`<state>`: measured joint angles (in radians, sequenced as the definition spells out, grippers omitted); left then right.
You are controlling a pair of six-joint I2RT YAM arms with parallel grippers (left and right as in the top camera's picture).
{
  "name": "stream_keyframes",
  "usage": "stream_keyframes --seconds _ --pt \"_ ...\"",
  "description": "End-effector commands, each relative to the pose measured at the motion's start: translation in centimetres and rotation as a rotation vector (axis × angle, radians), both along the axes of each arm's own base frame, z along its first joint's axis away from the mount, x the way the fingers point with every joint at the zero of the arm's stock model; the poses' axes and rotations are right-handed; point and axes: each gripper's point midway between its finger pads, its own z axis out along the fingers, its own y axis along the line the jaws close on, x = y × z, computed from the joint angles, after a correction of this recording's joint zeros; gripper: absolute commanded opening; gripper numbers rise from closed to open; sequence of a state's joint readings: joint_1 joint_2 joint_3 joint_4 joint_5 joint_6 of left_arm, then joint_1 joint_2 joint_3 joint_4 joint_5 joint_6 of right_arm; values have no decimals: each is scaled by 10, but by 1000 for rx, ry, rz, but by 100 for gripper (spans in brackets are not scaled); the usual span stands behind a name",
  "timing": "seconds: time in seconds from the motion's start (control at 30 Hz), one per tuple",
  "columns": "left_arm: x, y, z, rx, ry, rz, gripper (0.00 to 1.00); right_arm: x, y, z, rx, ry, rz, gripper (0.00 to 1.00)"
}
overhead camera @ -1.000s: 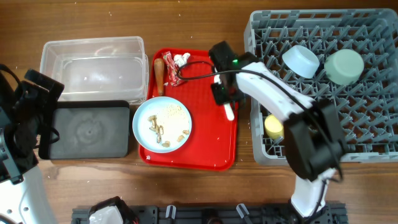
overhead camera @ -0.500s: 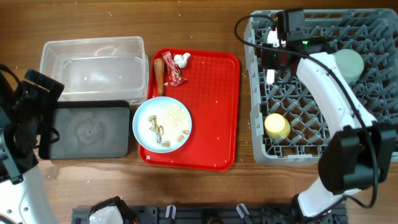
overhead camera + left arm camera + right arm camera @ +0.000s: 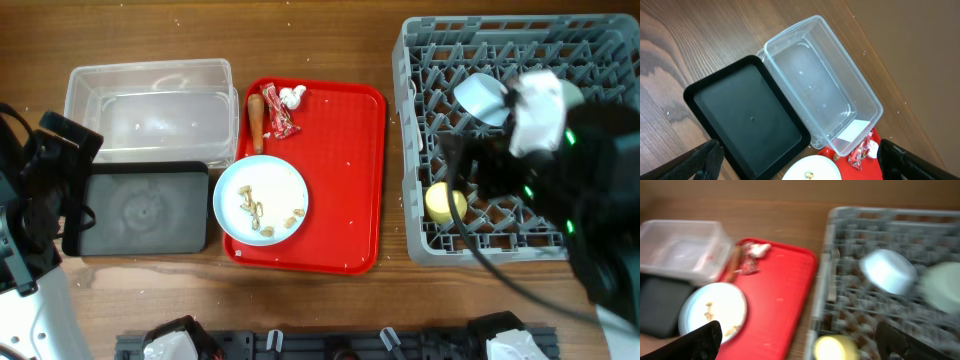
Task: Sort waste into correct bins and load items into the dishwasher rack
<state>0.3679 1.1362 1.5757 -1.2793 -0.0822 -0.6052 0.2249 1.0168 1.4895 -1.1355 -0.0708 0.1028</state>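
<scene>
The light blue plate's rack-side rim (image 3: 306,196) lies below the left gripper, to its right in the overhead view, so the left gripper should cross over and go down with one finger on each side of that rim.
The grey dishwasher rack (image 3: 412,70) holds a light blue bowl (image 3: 481,97), a yellow cup (image 3: 441,204) and a mint-green bowl (image 3: 940,292). My right arm (image 3: 545,150) hangs blurred over the rack. Its gripper (image 3: 802,351) is open and empty above the cup. I cannot make out the spoon. On the red tray (image 3: 340,180) lie the light blue plate (image 3: 261,199) with crumbs, a candy wrapper (image 3: 280,121), a tissue (image 3: 291,96) and a carrot-like stick (image 3: 256,120). My left gripper (image 3: 802,172) hovers open over the black tub (image 3: 750,125) and the clear tub (image 3: 820,85).
The clear tub (image 3: 150,108) and the black tub (image 3: 140,210) sit side by side left of the tray, both with nothing in them. My left arm (image 3: 40,190) stands at the table's left edge. Bare wood separates the tray from the rack.
My right gripper carried the white spoon from the tray to the rack's far left corner, opened, and has swung back over the rack's right half. The left arm has not moved.
</scene>
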Motion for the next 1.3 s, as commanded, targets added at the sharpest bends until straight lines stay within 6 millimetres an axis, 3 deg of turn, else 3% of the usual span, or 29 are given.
stream_keyframes --seconds 0.0,0.07,0.13,0.2,0.23,0.33,0.47,0.57,0.7,1.1,1.17,1.23,1.27 --pt "-1 5 1 7 -1 24 100 -15 -46 -2 -152 -74 -176 100" --pt "-1 5 1 7 -1 24 100 -18 -49 -4 -173 -174 -165 100" --pt "-1 5 1 7 -1 24 100 -16 -36 -14 -160 -335 -79 100" --pt "-1 5 1 7 -1 24 100 -18 -21 -46 -112 -458 -6 100" --pt "-1 5 1 7 -1 24 100 -20 -19 -74 -81 -499 -3 100" --pt "-1 5 1 7 -1 24 100 -24 -19 -130 -30 -540 -20 100" --pt "-1 5 1 7 -1 24 100 -26 -19 -166 -15 -600 -23 100" --pt "-1 5 1 7 -1 24 100 -21 -18 -181 -5 -593 -24 100" --pt "-1 5 1 7 -1 24 100 -15 -16 -175 56 -679 -45 100" --pt "-1 4 1 3 -2 23 100 -15 -16 -178 53 -665 -45 100" --pt "12 -41 -2 -218 -62 -124 100 -15 -16 -178 52 -665 -44 100" --pt "38 -72 4 -322 -141 -279 100 -15 -16 -178 53 -665 -44 100" --pt "49 -86 -4 -338 -126 -339 95 -15 -16 -178 53 -665 -44 100"
